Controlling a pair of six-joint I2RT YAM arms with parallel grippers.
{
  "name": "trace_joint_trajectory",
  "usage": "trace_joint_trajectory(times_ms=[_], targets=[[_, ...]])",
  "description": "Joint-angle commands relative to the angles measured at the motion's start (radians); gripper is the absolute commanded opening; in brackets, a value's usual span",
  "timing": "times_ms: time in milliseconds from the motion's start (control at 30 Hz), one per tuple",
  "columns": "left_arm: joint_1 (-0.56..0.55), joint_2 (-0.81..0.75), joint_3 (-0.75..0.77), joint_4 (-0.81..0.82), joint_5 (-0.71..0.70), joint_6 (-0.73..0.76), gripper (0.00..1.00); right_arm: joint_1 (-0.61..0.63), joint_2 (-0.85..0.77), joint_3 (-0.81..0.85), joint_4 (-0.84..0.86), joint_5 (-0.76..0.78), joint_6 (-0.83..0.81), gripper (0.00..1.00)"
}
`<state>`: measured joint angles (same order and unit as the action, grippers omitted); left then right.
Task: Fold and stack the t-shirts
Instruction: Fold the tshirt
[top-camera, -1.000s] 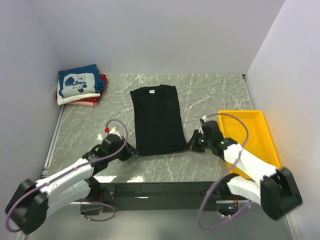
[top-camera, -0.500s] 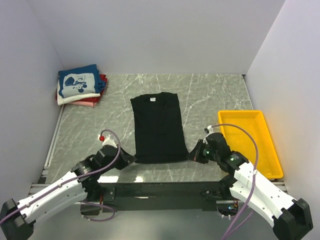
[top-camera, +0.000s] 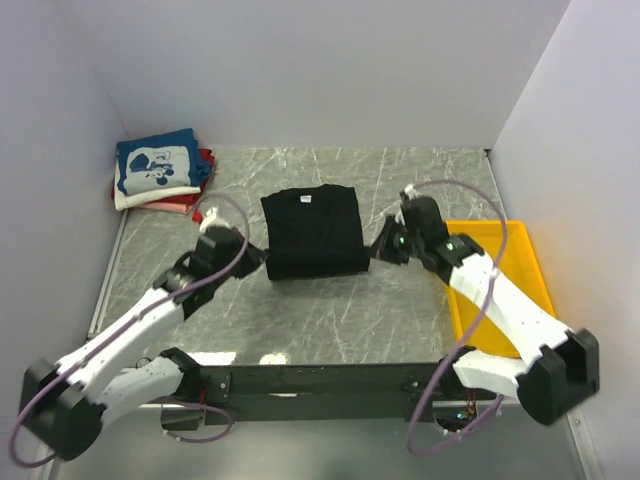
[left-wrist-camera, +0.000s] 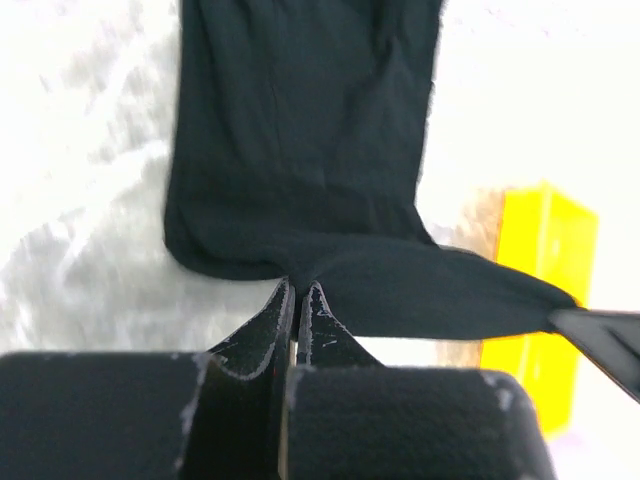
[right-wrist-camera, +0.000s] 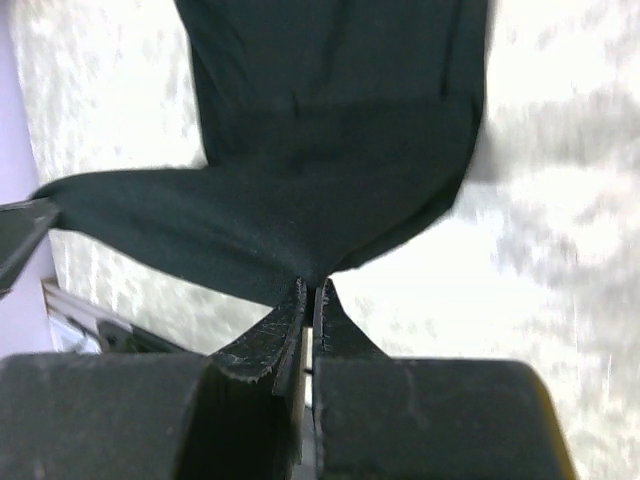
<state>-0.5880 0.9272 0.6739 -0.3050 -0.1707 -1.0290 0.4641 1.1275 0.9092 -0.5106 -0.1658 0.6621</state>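
I should carry the corner of the t-shirt's hem outward to the t-shirt's far shoulder edge with my right gripper, because the t-shirt's collar end lies uncovered beyond the lifted hem.
A black t-shirt (top-camera: 312, 232) lies in the middle of the table, its bottom half lifted and carried over the upper half. My left gripper (top-camera: 262, 256) is shut on the hem's left corner; the left wrist view has the cloth (left-wrist-camera: 300, 150) pinched at my left gripper (left-wrist-camera: 299, 285). My right gripper (top-camera: 377, 251) is shut on the hem's right corner, which the right wrist view shows as black cloth (right-wrist-camera: 330, 130) at my right gripper (right-wrist-camera: 312, 285). A pile of folded t-shirts (top-camera: 158, 167), blue with a white print on top of white and red, sits at the back left.
A yellow tray (top-camera: 520, 260) stands on the right side of the table, partly under my right arm. White walls close in the back and both sides. A metal rail (top-camera: 108, 275) runs along the table's left edge.
Both grippers have moved away from the near edge toward the back, carrying the black shirt's hem over its upper part. The visible shirt is now about half as long.
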Motion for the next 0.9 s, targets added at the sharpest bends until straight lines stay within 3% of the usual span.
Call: trace_joint_trajectory(times_ms=[0, 200, 467, 767, 867], targets=[[0.126, 0.146, 0.122, 0.099, 0.098, 0.139, 0.01, -0.050, 0.122, 0.180, -0.005, 0.031, -0.062, 0.00], [0.231, 0.451, 0.358, 0.141, 0.192, 0.204, 0.00, -0.140, 0.417, 0.446, -0.026, -0.043, -0.079, 0.00], [0.343, 0.806, 0.633, 0.150, 0.277, 0.175, 0.00, -0.234, 0.774, 0.822, -0.068, -0.156, -0.097, 0.00], [0.422, 1.080, 0.875, 0.130, 0.306, 0.162, 0.00, -0.275, 1.182, 1.301, -0.147, -0.267, -0.116, 0.00], [0.436, 1.136, 0.924, 0.127, 0.301, 0.159, 0.00, -0.288, 1.267, 1.361, -0.106, -0.297, -0.118, 0.00]])
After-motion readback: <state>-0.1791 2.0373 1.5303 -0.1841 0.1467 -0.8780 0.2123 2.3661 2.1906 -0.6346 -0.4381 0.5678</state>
